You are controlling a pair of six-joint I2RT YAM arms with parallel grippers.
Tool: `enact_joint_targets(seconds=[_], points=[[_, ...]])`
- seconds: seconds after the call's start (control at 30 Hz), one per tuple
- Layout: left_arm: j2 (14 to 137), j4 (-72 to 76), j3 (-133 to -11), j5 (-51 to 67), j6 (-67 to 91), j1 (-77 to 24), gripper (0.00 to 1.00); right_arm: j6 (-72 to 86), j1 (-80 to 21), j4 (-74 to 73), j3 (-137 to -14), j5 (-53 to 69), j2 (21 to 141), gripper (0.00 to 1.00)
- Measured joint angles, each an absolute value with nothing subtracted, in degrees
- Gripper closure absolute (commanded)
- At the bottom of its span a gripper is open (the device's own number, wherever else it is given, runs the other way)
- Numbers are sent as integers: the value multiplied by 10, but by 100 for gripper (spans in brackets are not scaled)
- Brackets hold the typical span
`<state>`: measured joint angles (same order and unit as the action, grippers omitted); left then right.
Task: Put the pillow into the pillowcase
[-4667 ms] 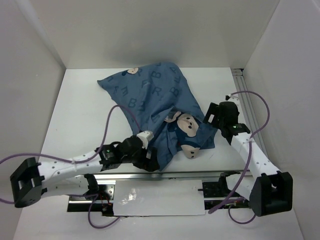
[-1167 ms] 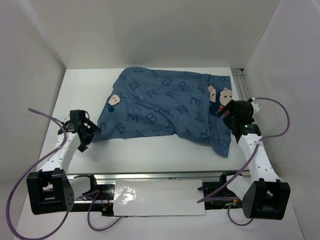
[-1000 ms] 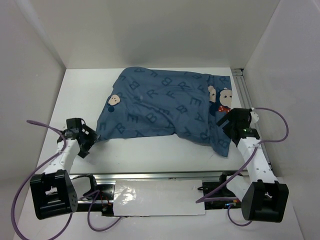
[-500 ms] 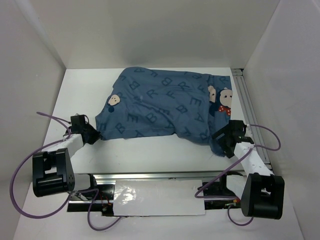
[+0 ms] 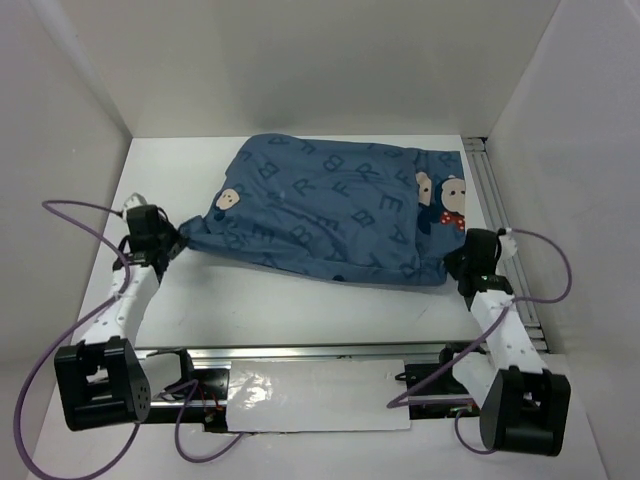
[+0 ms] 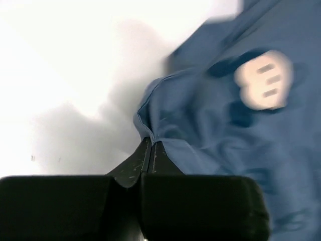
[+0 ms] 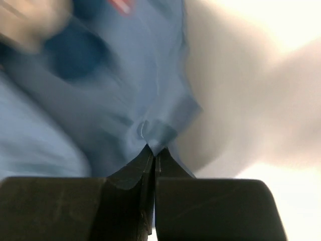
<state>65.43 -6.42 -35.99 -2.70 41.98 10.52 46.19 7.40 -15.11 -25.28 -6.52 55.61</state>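
Observation:
My left gripper lifts the pillowcase's corner high next, swings it outward, then lowers it partway and releases it above the tabletop, since the pillowcase (image 5: 330, 205) lies rumpled.
The blue pillowcase (image 5: 330, 205), printed with dark letters and mouse faces, lies bulging across the middle of the white table. The pillow is hidden; no cream fabric shows. My left gripper (image 5: 172, 243) is shut on the pillowcase's near left corner (image 6: 150, 131), with blue cloth pinched between its black fingertips. At the near right corner, my right gripper (image 5: 458, 268) is shut on a small fold of the pillowcase (image 7: 155, 135). The near edge of the pillowcase is stretched between the two grippers and lifted a little off the table.
White walls enclose the table (image 5: 300, 310) on the left, back and right. A metal rail (image 5: 500, 215) runs along the right edge. Purple cables (image 5: 75, 215) loop beside both arms. A mounting bar (image 5: 310, 352) and a shiny plate lie between the arm bases.
Both grippers closed on the pillowcase's near corners within the last second. The near edge, which sagged toward the front right, is now pulled taut and straighter between them.

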Motion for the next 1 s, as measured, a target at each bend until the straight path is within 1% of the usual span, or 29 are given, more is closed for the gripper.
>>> enact_joint_targets(seconds=[0.13,0.23,0.33,0.43,0.57,0.6,0.63,0.67,0.77,0.83,1.0], points=[[625,-135,-485,-75,408,100,100,430,74,-138,-338,-139,494,100],[620,-178,-592,-93,406,100,100,410,70,-131,-406,-180,481,100],[626,-204,-709,-80,405,102,100,395,69,-126,-452,-208,481,100],[694,-266,-912,-41,384,101,100,381,66,-121,-474,-218,482,100],[836,-328,-1261,31,341,96,100,365,61,-95,-478,-178,483,100],[860,-337,-1333,44,332,95,100,359,60,-84,-478,-162,483,100],[868,-335,-1373,51,327,95,100,351,59,-76,-481,-148,483,100],[863,-330,-1386,53,321,95,100,346,58,-71,-488,-141,483,100],[796,-312,-1338,45,301,99,100,334,57,-68,-531,-151,483,100],[764,-312,-1329,42,287,103,100,330,58,-67,-569,-172,483,100],[738,-302,-1385,29,255,101,100,316,59,-60,-651,-229,480,100]])
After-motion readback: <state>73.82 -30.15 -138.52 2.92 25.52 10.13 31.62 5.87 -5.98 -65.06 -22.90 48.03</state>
